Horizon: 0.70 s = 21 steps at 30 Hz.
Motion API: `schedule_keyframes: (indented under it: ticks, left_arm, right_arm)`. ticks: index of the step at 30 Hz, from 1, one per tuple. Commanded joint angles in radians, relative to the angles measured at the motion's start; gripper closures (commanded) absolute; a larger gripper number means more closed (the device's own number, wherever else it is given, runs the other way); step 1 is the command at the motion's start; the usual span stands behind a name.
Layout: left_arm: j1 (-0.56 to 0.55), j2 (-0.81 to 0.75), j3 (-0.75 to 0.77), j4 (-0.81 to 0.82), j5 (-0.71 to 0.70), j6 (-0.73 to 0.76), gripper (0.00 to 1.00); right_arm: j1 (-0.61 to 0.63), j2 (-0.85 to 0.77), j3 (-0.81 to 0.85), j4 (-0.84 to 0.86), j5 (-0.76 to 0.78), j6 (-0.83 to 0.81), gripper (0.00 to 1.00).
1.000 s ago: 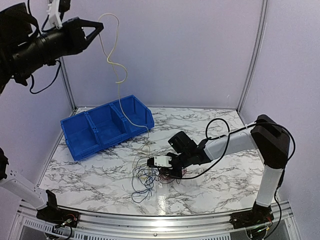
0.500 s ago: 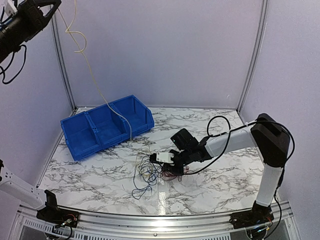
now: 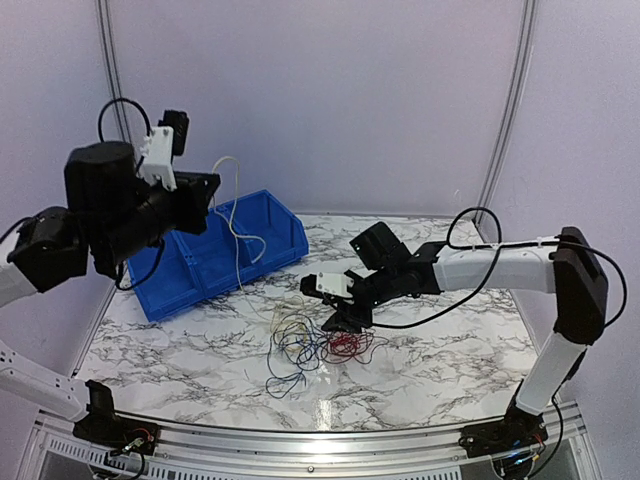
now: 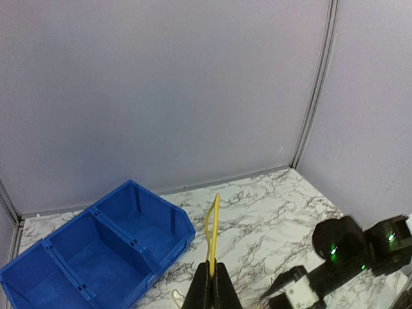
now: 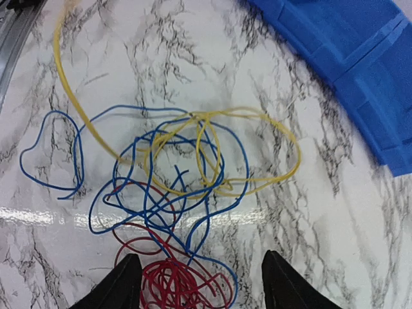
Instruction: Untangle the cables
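Note:
My right gripper moves off the red bundle next, to the left in the top view, onto the whitish-yellow cable, since that cable rises clear of the tangle.
The cables (image 3: 305,345) lie in a loose tangle on the marble table. Blue (image 5: 161,187), yellow (image 5: 212,154) and red (image 5: 174,286) loops overlap there. My right gripper (image 5: 203,283) hovers open just above the red bundle, with nothing between its fingers (image 5: 122,286); from above it (image 3: 340,320) sits at the tangle's right edge. My left gripper (image 4: 213,265) is shut on a single whitish-yellow cable (image 4: 212,225). In the top view that gripper (image 3: 212,190) is raised over the blue bin, and its cable (image 3: 237,230) loops up, then hangs down in front of the bin.
A blue three-compartment bin (image 3: 190,265) stands at the back left of the table and shows again as a blue bin (image 5: 360,58) near the tangle. Walls with metal posts close the back and sides. A metal rail (image 3: 300,440) runs along the near edge.
The left arm has come down from high at the upper left to just above the bin, still holding the pale cable. The right gripper has opened and lifted off the tangle.

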Motion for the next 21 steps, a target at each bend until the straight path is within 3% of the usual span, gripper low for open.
schedule_keyframes:
  ticks: [1, 7, 13, 18, 19, 21]
  left_arm:
    - [-0.003, -0.099, -0.148, 0.124, 0.000, -0.165, 1.00]
    - [-0.004, -0.171, -0.279, 0.174, -0.004, -0.247, 1.00]
    - [-0.003, -0.205, -0.302, 0.179, -0.002, -0.264, 1.00]
    - [-0.003, -0.211, -0.304, 0.180, -0.004, -0.252, 1.00]
    - [-0.003, -0.211, -0.304, 0.180, -0.004, -0.249, 1.00]
    - [-0.003, -0.213, -0.302, 0.180, -0.005, -0.243, 1.00]
  right_arm:
    - [-0.005, -0.056, 0.091, -0.074, -0.097, 0.029, 0.34]
    - [-0.003, 0.024, 0.184, -0.066, -0.178, 0.057, 0.32]
    - [0.049, 0.101, 0.270, -0.130, -0.281, 0.041, 0.21]
    - [0.099, 0.114, 0.250, -0.110, -0.284, 0.054, 0.20]
    - [0.105, 0.122, 0.250, -0.102, -0.280, 0.065, 0.23]
    - [0.112, 0.135, 0.255, -0.066, -0.243, 0.109, 0.43]
